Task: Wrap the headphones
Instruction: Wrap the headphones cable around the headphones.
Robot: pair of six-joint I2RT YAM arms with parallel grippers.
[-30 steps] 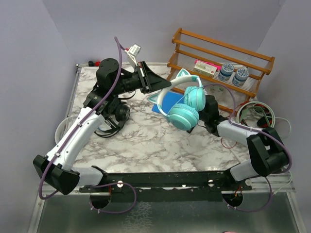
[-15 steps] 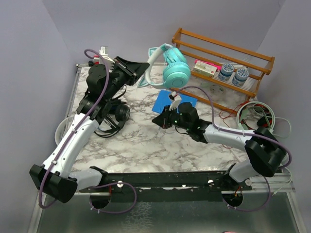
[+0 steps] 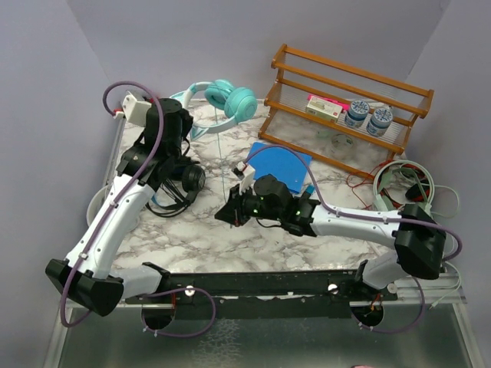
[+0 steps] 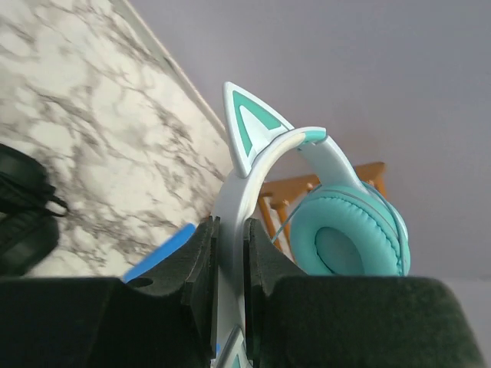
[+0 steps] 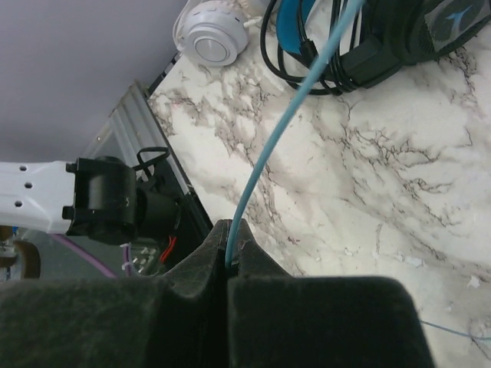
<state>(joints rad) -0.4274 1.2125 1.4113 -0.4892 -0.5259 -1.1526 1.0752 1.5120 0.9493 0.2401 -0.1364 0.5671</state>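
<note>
My left gripper is holding the teal headphones (image 3: pixel 232 99), and the bare tabletop (image 3: pixel 212 218) beside the black headphones is clear. I next need to lower the teal headphones back toward the base, onto that spot, and release them.
The teal headphones (image 3: pixel 232 99) with cat ears hang above the table's back left. My left gripper (image 3: pixel 185 111) is shut on their pale headband (image 4: pixel 230 201), with one teal ear cup (image 4: pixel 349 245) just to the right of the fingers. Their thin teal cable (image 5: pixel 285 115) runs taut down to my right gripper (image 3: pixel 229 214), which is shut on it (image 5: pixel 230 231) low over the middle of the table. The black headphones with blue accents (image 3: pixel 181 184) lie at the left under the left arm. The white headphones (image 5: pixel 211 34) sit at the table's left edge.
A wooden rack (image 3: pixel 347 77) stands at the back right with a small box (image 3: pixel 324 106) and two jars (image 3: pixel 368 116). A blue pad (image 3: pixel 285 164) lies in front of it. Pale green headphones with cables (image 3: pixel 403 181) sit at the right edge.
My left arm has swung the teal headphones from the table's middle down and over to the back left. My right gripper has moved left and nearer, drawing the cable out.
</note>
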